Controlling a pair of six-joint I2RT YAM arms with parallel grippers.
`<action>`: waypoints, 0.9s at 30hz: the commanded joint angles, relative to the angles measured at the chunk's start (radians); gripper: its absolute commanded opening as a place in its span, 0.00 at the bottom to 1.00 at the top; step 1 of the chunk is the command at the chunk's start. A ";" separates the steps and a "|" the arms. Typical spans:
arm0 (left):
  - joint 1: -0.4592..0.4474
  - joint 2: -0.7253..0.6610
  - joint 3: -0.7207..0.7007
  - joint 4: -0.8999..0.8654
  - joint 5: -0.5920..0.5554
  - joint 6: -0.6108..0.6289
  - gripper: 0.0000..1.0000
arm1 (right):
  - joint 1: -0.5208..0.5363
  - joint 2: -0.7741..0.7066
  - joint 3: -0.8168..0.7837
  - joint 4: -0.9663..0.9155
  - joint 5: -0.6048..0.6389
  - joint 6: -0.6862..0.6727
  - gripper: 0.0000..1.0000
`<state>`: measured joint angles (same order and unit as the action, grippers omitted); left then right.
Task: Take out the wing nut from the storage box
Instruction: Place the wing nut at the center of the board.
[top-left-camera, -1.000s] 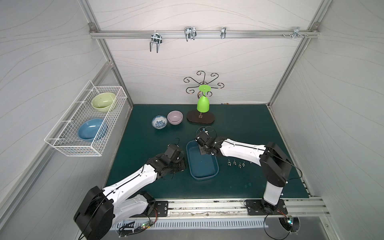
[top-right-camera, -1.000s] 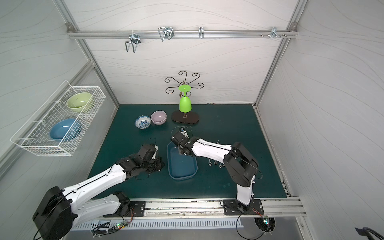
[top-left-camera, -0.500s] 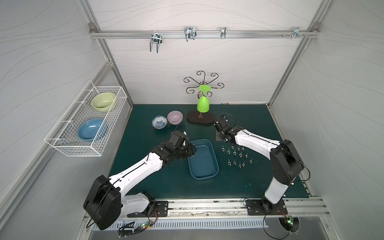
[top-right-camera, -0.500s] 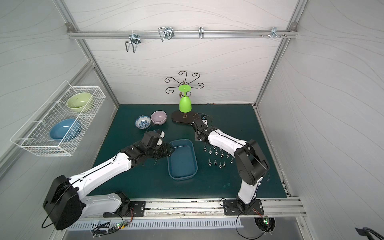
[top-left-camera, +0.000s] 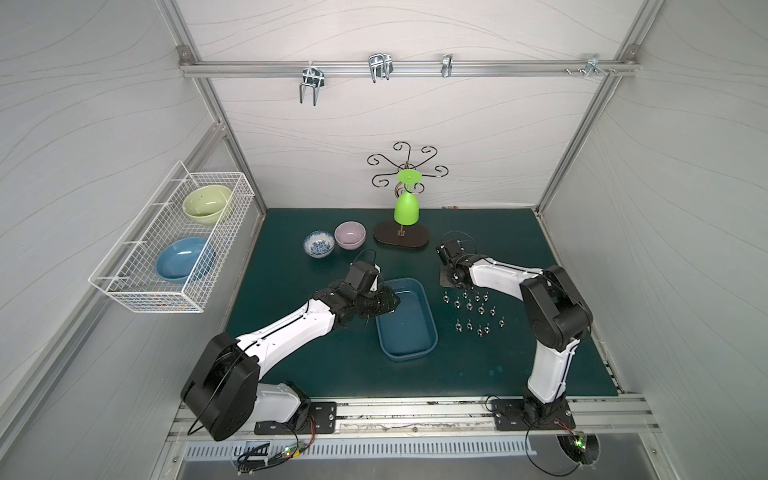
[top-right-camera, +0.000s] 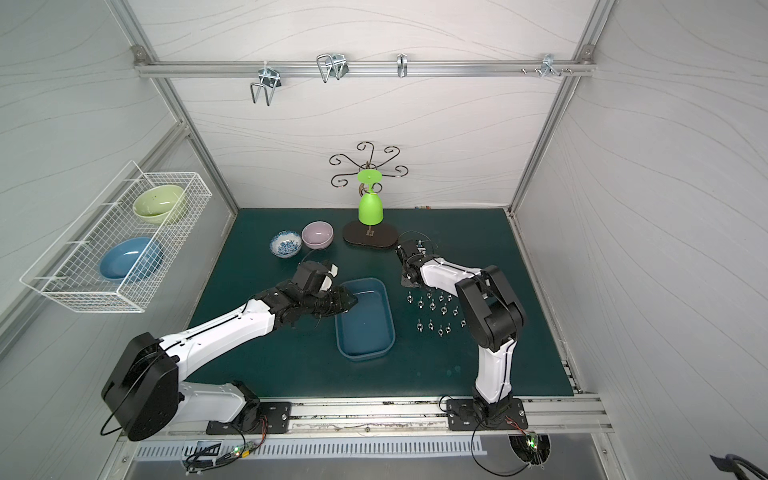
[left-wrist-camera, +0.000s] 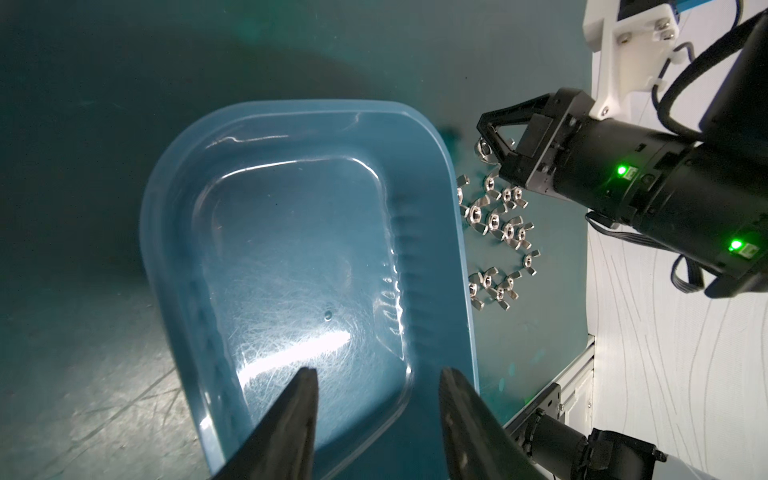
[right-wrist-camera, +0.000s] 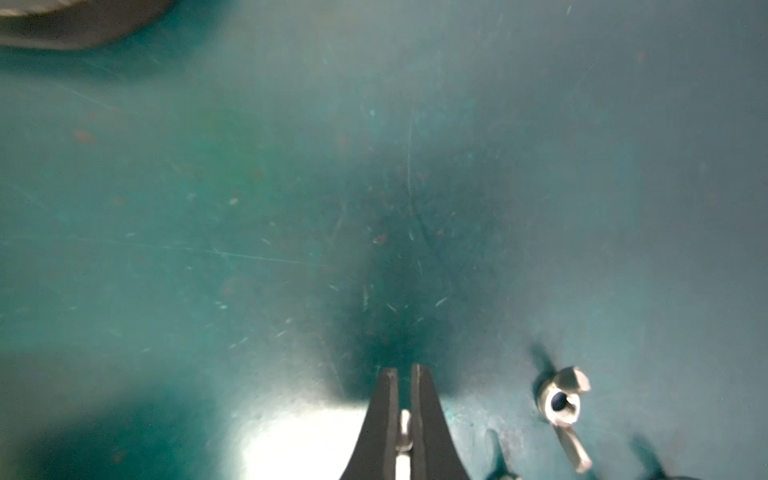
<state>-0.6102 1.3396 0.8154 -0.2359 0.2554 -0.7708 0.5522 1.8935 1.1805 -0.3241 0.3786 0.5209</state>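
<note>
The wing nut pinched in the robot's right gripper hangs clear of the tub, so the gripper should lower it straight down to the mat beside the loose wing nuts and release it.
The storage box, a shallow blue tub, lies mid-mat in both top views. Its floor looks bare in the left wrist view. My left gripper hangs open over the tub's far left corner, holding nothing. Right of the tub, my right gripper points down at the mat. It is shut on a small metal wing nut pinched between its fingers. Several more wing nuts lie scattered on the mat beside it, one of them close by.
Behind the tub stand a patterned bowl, a pink bowl and a dark stand base carrying a green cup. A white wire basket with two bowls hangs on the left wall.
My left arm swung from the mat left of the tub to over its far corner and its gripper opened. My right gripper left the tub and moved right, down beside the scattered nuts.
</note>
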 joint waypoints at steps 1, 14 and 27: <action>0.003 0.002 0.026 0.047 0.020 0.001 0.52 | -0.010 0.022 -0.017 0.027 -0.015 0.021 0.00; 0.003 -0.014 -0.015 0.053 0.017 -0.003 0.52 | 0.007 0.015 -0.082 0.035 0.002 0.039 0.00; 0.003 -0.024 -0.041 0.052 -0.005 -0.008 0.52 | 0.056 -0.050 -0.126 0.027 0.059 0.048 0.21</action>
<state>-0.6102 1.3357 0.7715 -0.2180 0.2615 -0.7780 0.5926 1.8656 1.0740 -0.2359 0.4324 0.5579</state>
